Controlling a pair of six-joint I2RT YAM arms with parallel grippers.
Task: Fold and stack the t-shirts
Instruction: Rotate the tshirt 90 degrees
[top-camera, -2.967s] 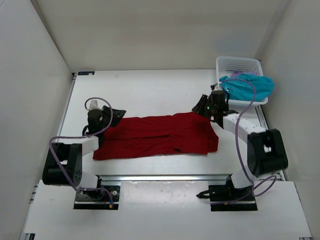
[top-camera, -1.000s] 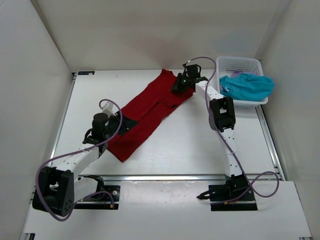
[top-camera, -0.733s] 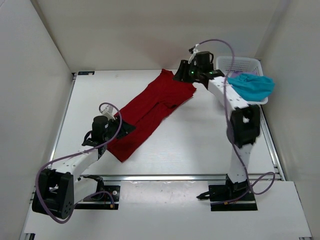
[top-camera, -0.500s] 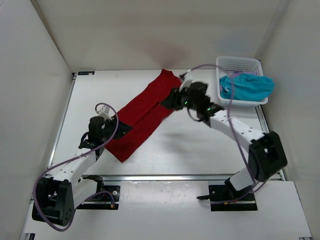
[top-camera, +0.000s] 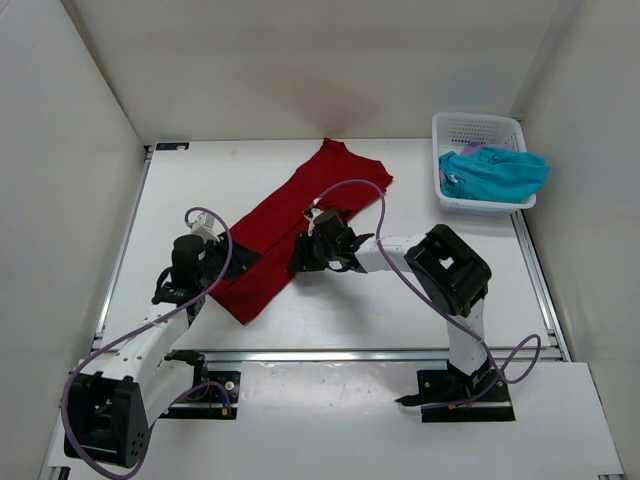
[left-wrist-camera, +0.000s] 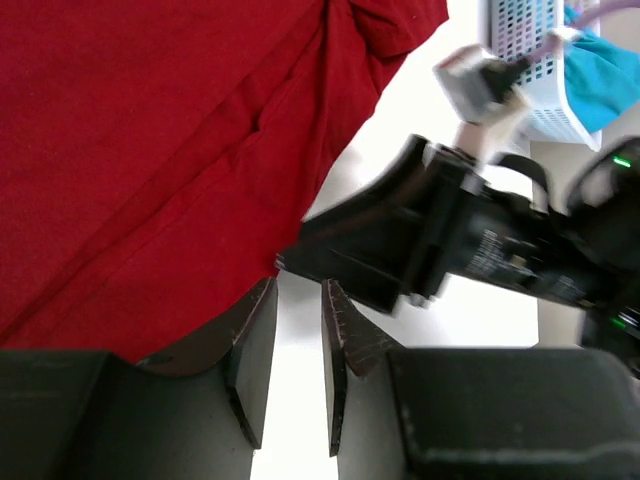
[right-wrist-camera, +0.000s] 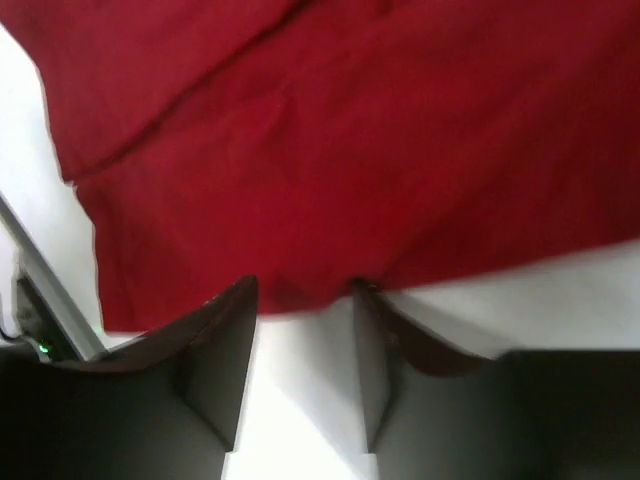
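Note:
I will next move my left gripper back toward my base, to the red t-shirt's near end, and lower onto its corner (top-camera: 243, 320).
The deep red t-shirt (top-camera: 300, 205) lies flattened in a long diagonal band from the far middle of the table toward the near left. My left gripper (top-camera: 243, 259) sits at its lower left edge. In the left wrist view its jaws (left-wrist-camera: 298, 285) stand narrowly open over bare table, with red cloth (left-wrist-camera: 150, 150) beside the left finger. My right gripper (top-camera: 300, 262) is low at the band's right edge. Its jaws (right-wrist-camera: 305, 285) are open and the red hem (right-wrist-camera: 350, 130) lies just at the fingertips. The teal t-shirt (top-camera: 495, 172) hangs over the basket.
The white mesh basket (top-camera: 475, 125) stands at the far right corner, with a sliver of lilac cloth (top-camera: 487, 150) showing above the teal. White walls enclose the table on three sides. The right arm's black wrist (left-wrist-camera: 450, 240) shows close in front of the left gripper.
The right gripper let go of the shirt's far end, opened, and swung from near the basket to the shirt's near right edge. The left arm shifted slightly toward me.

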